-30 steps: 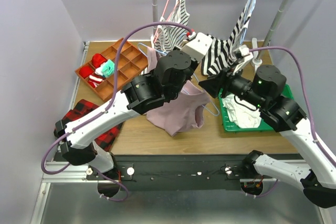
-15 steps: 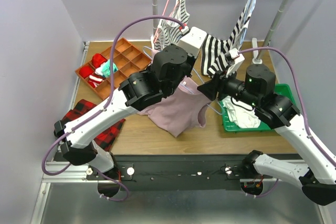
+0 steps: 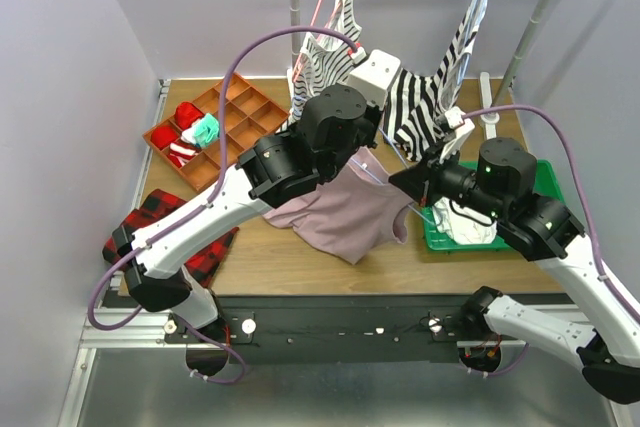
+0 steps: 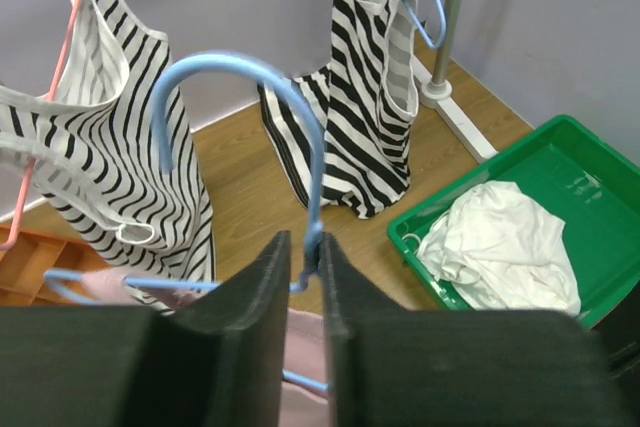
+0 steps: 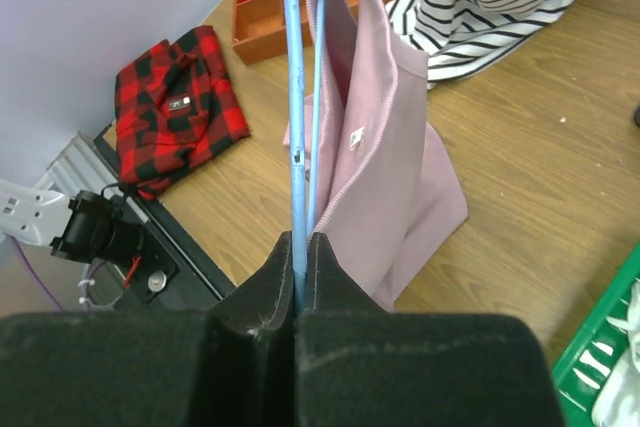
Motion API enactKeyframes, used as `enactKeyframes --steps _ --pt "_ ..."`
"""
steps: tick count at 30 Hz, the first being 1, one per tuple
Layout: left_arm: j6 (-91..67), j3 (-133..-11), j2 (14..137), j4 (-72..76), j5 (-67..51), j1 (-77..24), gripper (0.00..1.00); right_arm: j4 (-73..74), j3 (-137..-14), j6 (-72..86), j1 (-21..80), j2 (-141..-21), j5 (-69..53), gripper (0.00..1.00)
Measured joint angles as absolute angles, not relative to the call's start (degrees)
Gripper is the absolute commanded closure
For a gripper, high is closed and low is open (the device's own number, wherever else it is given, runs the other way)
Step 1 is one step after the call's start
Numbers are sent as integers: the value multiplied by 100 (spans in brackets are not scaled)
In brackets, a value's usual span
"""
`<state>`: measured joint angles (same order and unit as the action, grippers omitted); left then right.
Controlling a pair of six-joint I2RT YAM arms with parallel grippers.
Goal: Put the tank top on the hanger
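Observation:
My right gripper lifts up and outward into the gap between the striped tops next, then releases the wire (image 5: pixel 296 97), because the tank top drapes over the hanger.
The pink tank top (image 3: pixel 345 217) hangs over the pale blue hanger (image 4: pixel 250 72), its hem resting on the wooden table. In the left wrist view my left gripper (image 4: pixel 303 242) stands slightly open. The hanger's neck runs up between the fingers and leans on the right one, with a gap on the left side. My right gripper (image 5: pixel 297 239) is shut on the hanger's blue wire (image 5: pixel 296 97), and the tank top (image 5: pixel 400 147) drapes just to the right of it. Both grippers meet over the middle of the table; the right gripper (image 3: pixel 405 182) comes in from the right.
Black-and-white striped tops hang behind, one on a pink hanger (image 3: pixel 330 47), one further right (image 3: pixel 440 87). A green tray (image 3: pixel 545 182) holding a white garment (image 4: pixel 500 247) sits at the right. An orange organiser (image 3: pixel 225 112) and a red plaid shirt (image 3: pixel 160 217) lie left.
My right gripper has closed onto the hanger's wire. My left gripper, shut on the hanger's neck before, has loosened. The tank top has shifted a little to the right.

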<state>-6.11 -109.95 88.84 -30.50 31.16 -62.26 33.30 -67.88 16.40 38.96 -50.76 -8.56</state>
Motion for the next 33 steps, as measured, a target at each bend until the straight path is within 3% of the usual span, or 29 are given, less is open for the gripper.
enactKeyframes --steps 3,4,7,17,33 --pt "-696 -10978 8866 -2974 2998 -6226 36 3450 -6785 1651 3892 -4945 -692 99" --pt "-707 -10967 8851 -2961 2982 -6226 20 3518 -6788 1667 3889 -4908 -617 99" --pt "-770 -10899 8772 -2919 2928 -6226 1 3743 -6820 1708 3889 -4838 -432 99" --pt "-919 -10479 8099 -2659 2797 -6226 1 4329 -7277 2082 3889 -4960 458 99" --pt "-1262 -9268 6112 -2206 2908 -6226 1 4685 -11496 1859 3887 -8180 2722 99"
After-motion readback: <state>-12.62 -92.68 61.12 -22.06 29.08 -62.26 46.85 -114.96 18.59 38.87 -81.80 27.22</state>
